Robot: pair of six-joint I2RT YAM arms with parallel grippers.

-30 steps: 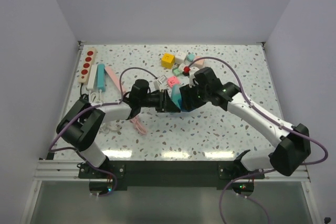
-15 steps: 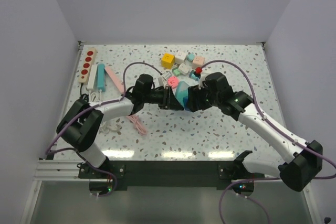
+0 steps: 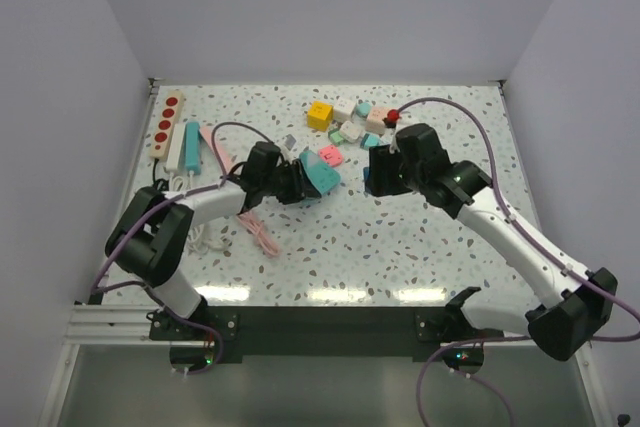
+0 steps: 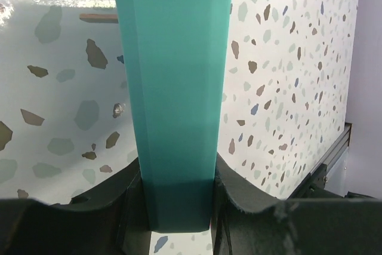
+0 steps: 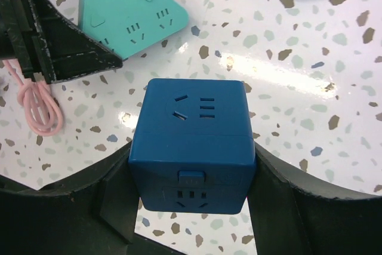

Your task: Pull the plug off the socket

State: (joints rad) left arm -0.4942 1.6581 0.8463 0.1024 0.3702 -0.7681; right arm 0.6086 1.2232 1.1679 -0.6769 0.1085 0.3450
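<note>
The blue cube is already clear of the teal block, so my right gripper should lower it outward to the table (image 3: 354,157) between the pink adapter and light-blue cube.
My left gripper (image 3: 295,183) is shut on a teal triangular socket block (image 3: 320,173), held just above the table left of centre. In the left wrist view the teal block (image 4: 176,88) runs up from between my fingers (image 4: 245,189). My right gripper (image 3: 381,175) is shut on a blue cube plug adapter (image 3: 377,180), a short gap to the right of the teal block. In the right wrist view the blue cube (image 5: 192,141) fills the jaws, and the teal block (image 5: 128,16) with its slot holes lies apart at upper left. The two pieces do not touch.
A cluster of coloured cubes (image 3: 348,119) with a yellow cube (image 3: 319,114) lies at the back centre. A pink adapter (image 3: 329,155) sits just behind the teal block. Power strips (image 3: 166,124) lie at the far left. A pink cable (image 3: 262,235) lies under the left arm.
The teal block and blue cube were joined between the grippers; now they are apart. My right gripper moved right with the cube, and my left gripper drew left with the teal block.
</note>
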